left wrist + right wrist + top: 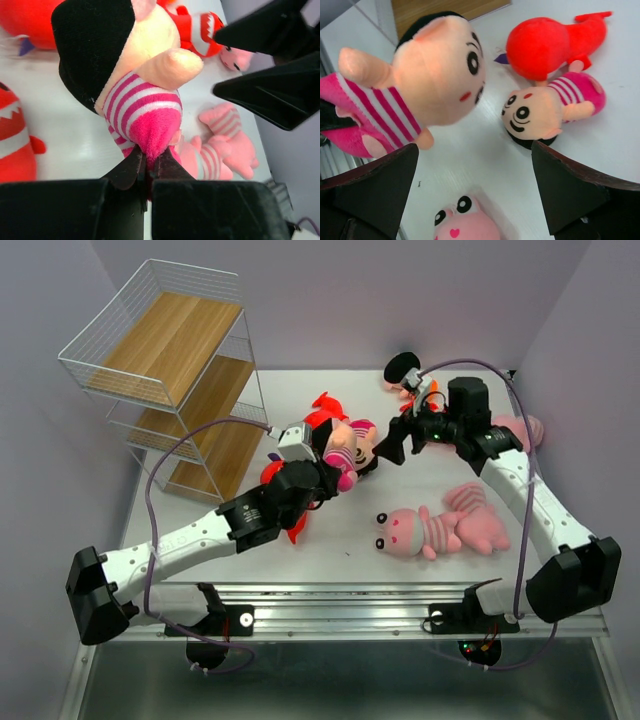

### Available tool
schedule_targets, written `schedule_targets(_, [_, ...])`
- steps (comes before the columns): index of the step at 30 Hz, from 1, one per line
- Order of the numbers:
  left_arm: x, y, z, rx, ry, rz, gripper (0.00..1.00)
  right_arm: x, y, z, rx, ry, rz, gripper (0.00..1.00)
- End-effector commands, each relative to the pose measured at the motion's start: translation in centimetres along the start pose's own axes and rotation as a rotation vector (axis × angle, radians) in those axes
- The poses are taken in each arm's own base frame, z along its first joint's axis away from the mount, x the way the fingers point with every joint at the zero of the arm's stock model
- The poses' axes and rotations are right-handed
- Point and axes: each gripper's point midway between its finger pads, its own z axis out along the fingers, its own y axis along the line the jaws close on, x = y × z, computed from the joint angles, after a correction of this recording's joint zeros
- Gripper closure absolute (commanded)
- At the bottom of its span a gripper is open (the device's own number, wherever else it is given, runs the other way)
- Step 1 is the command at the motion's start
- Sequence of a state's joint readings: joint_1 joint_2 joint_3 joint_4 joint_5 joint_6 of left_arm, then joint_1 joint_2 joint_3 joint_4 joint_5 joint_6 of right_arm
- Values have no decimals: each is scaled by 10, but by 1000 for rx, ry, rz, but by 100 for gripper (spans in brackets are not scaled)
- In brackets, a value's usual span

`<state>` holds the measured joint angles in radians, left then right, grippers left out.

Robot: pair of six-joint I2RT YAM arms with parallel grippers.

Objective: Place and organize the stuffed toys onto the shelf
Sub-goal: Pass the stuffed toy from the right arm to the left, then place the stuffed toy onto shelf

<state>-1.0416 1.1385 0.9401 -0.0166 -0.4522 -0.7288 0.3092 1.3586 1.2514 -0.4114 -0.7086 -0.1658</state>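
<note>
I need to turn and carry the round-headed doll head-first to the shelf's bare bottom board [226, 448], left of my left gripper in the top view, and release it.
My left gripper [150, 159] is shut on the pink bottom of a round-headed doll [135, 75] with black hair and pink-striped clothes, and holds it above the table centre [350, 440]. My right gripper [475, 190] stands open just right of that doll [425, 75], with nothing between its fingers [270, 85]. A second doll [540, 110] lies on the table beside a red toy [545, 45]. A pink striped animal [430, 530] lies front right. The shelf [170, 350], its boards bare, stands at the back left.
Another red toy [293, 528] lies partly under my left arm, and a red toothy fish [200, 30] lies farther back. More plush lies at the back right: a dark-haired doll [404, 370] and a pink toy [525, 427] behind my right arm.
</note>
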Motion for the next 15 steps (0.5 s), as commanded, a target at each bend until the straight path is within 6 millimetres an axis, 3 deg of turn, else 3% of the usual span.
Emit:
schedule_targets(1, [-42,13,1,-164,-160,-27,100,-43,-28,-44,188,-121,-77,0])
schedule_targets(3, [-51,16,4,-216,-189,-22,100,-38,-32,-52,197,-128,-47,0])
schedule_targets(4, [-43,26,10,-276,-175,8,100,-30,-33,-54,200,-123,-28,0])
schedule_targets(6, [-60,31,11,-367,-236,16,100,-19,-41,-61,209,-118,10,0])
schedule_targets(7, [-55,44,16,-452,-242,71,100,-8,-42,-61,209,-106,35,0])
schedule_targets(8, [-66,38,17,-466,-263,68,100,-2,-44,-64,205,-104,54,0])
schedule_targets(10, [-59,57,29,-574,-226,134,100,16,-44,-63,193,-83,92,0])
schedule_targets(11, [-70,50,32,-582,-249,88,100,20,-40,-63,182,-84,97,0])
schedule_targets(12, [-61,58,43,-628,-228,115,100,23,-37,-63,176,-83,100,0])
schedule_targets(14, [-62,72,43,-714,-216,149,100,38,-35,-62,168,-71,132,0])
schedule_targets(15, [-68,69,47,-722,-236,107,100,36,-32,-64,168,-88,124,0])
